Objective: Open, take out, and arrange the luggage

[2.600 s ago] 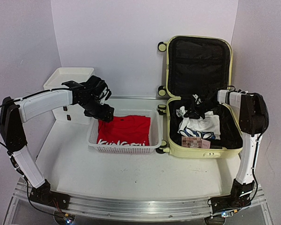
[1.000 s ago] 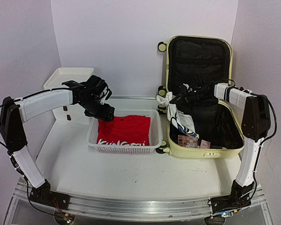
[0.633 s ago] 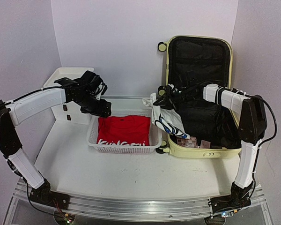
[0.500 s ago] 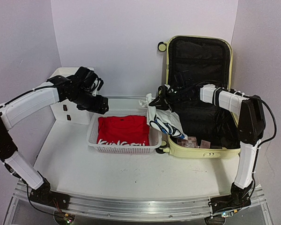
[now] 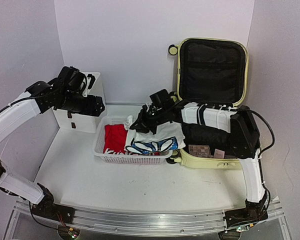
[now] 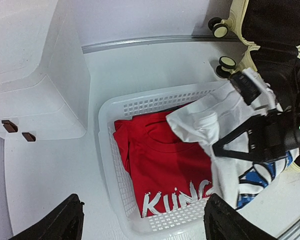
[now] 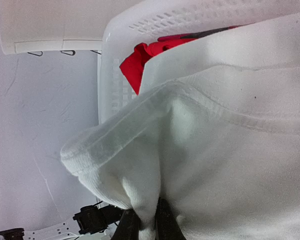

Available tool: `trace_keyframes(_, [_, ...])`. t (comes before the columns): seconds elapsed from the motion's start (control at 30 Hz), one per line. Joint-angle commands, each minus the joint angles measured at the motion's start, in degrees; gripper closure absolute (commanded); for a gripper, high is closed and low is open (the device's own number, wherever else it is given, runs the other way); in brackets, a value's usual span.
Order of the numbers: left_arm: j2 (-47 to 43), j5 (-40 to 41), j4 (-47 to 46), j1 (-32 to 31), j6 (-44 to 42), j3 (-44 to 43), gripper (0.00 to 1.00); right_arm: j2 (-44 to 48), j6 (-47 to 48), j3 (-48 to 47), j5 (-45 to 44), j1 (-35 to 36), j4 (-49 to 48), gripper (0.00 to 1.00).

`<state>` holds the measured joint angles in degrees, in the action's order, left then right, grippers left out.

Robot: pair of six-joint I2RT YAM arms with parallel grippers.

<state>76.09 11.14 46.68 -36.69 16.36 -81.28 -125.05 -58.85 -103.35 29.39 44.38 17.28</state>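
Note:
The white shirt will next go down over the red shirt in my right gripper, toward the basket's end by the drawer box.
The luggage [image 5: 213, 160], a pale yellow hard-shell suitcase, lies open at the right with its black-lined lid [image 5: 212, 65] standing upright. My right gripper [image 5: 138, 124] reaches left over the white perforated basket [image 5: 101, 145] and is shut on a white shirt with a blue print [image 5: 160, 136]. That shirt [image 6: 225, 117] hangs partly over a red shirt [image 6: 165, 160] in the basket. In the right wrist view the gripper [image 7: 145, 226] pinches a fold of the white cloth [image 7: 230, 125]. My left gripper [image 5: 95, 106] hovers open by the basket's left end, its fingers [image 6: 65, 225] holding nothing.
A white plastic drawer box [image 5: 85, 120] stands at the back left, close beside my left gripper. Inside the suitcase lies a small brown patterned packet [image 5: 200, 149]. The suitcase wheels [image 6: 224, 62] sit near the basket's far right corner.
My right arm has swung left, carrying the white shirt out of the suitcase to above the basket. My left arm has drawn back toward the drawer box, still open.

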Motion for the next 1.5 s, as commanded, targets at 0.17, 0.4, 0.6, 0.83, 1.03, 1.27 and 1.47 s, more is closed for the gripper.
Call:
trace_keyframes(0.17, [-11.28,-1.91,-1.66,0.22,0.59,7.53,0.17,-10.01,-4.58,-12.59,-14.41,5.54,-11.30,1.00])
trace_keyframes(0.4, [-17.05,-1.51,-2.46,0.20,-1.56,11.04,0.17,-12.97,-3.24,-17.80,-18.50,8.12,-9.29,1.00])
trace_keyframes(0.6, [-19.49,-1.89,-2.90,0.21,-0.84,13.38,0.16,-13.51,0.26,-21.28,-18.40,9.53,-7.50,1.00])
trace_keyframes(0.83, [-20.99,-1.56,-3.34,0.21,-0.80,14.67,0.16,-14.47,2.09,-18.83,-16.64,10.63,-5.70,1.00])
trace_keyframes(1.03, [-21.20,-1.56,-3.65,0.21,-0.13,15.82,0.16,-18.76,6.73,-22.71,-15.44,10.66,-3.64,0.84])
trace_keyframes(1.27, [-17.85,-4.87,-4.24,0.21,0.67,15.14,0.16,-16.08,15.33,-30.47,-12.74,10.28,12.80,0.29])
trace_keyframes(1.47, [-11.06,-8.84,-5.71,0.21,-0.27,13.60,0.16,-0.66,21.35,-14.87,-10.88,7.97,13.09,0.20])
